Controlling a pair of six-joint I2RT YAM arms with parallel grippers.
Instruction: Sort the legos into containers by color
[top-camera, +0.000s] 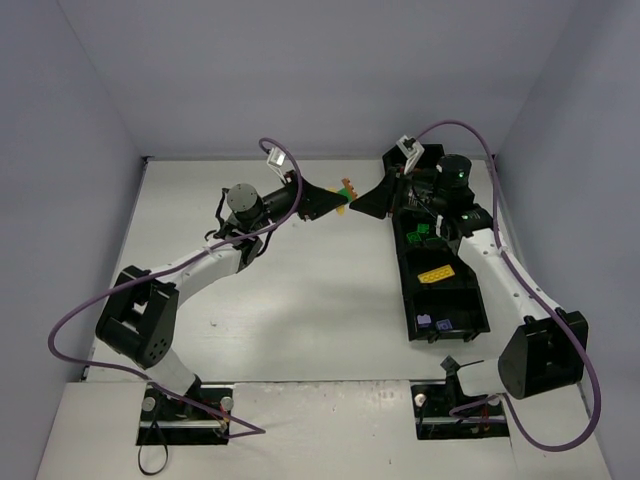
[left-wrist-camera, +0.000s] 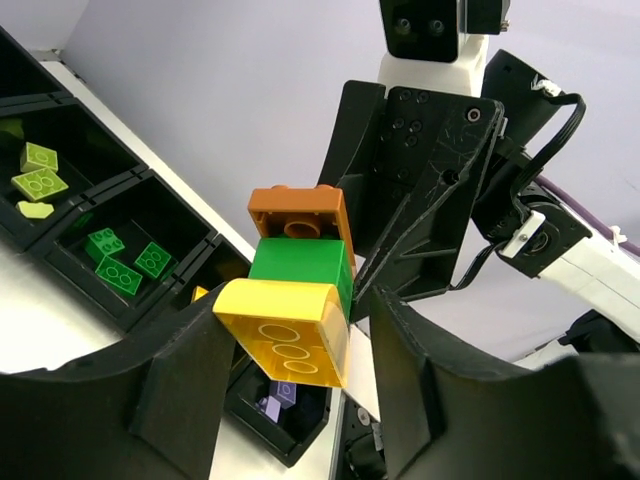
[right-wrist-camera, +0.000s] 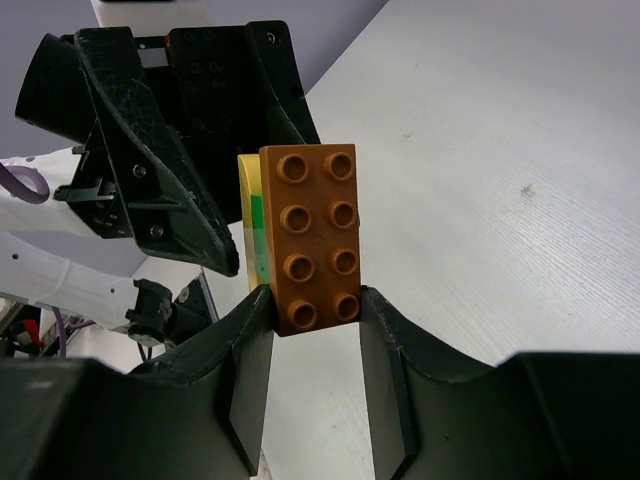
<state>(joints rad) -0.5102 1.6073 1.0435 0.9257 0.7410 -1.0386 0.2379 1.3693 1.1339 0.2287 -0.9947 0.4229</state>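
Observation:
My right gripper will go over the tray's far section (top-camera: 431, 153), which is outward and to its right in the top view, and release the orange-brown brick there, apart from other colors.
A stack of three legos hangs in the air between my two grippers: yellow brick (left-wrist-camera: 290, 330), green brick (left-wrist-camera: 300, 270), orange-brown brick (right-wrist-camera: 315, 235). It shows small in the top view (top-camera: 347, 189). My left gripper (left-wrist-camera: 300, 335) is open around the yellow end. My right gripper (right-wrist-camera: 312, 300) is shut on the orange-brown brick, a finger touching each side. The black five-compartment tray (top-camera: 404, 270) lies at the right. It holds lime legos (left-wrist-camera: 38, 180), green legos (left-wrist-camera: 125, 265), a yellow lego (top-camera: 434, 274) and lilac legos (left-wrist-camera: 278, 400) in separate compartments.
The two grippers meet tip to tip (top-camera: 350, 203) near the back middle of the white table (top-camera: 300, 290), left of the tray's far end. The right arm (top-camera: 500, 270) runs along the tray's right side. Grey walls enclose the table.

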